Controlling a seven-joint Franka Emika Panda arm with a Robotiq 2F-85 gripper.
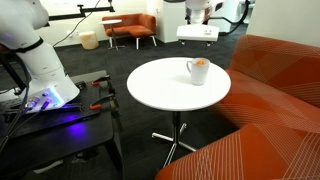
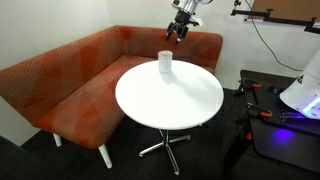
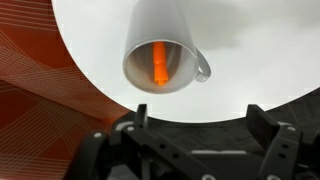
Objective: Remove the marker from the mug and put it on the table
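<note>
The gripper lowers its spread fingers to the mug's open rim next, around the marker's orange upper end, which is inside that rim below the gripper.
The white mug stands on the round white table, seen from above in the wrist view, with the orange marker inside it. In both exterior views the mug sits near the table's edge by the sofa; the marker's orange tip shows above the rim. My gripper hovers above and behind the mug, clear of it. Its fingers are spread wide and empty.
An orange sofa curves around the table. The black workbench with the robot base stands beside it. An orange chair is far back.
</note>
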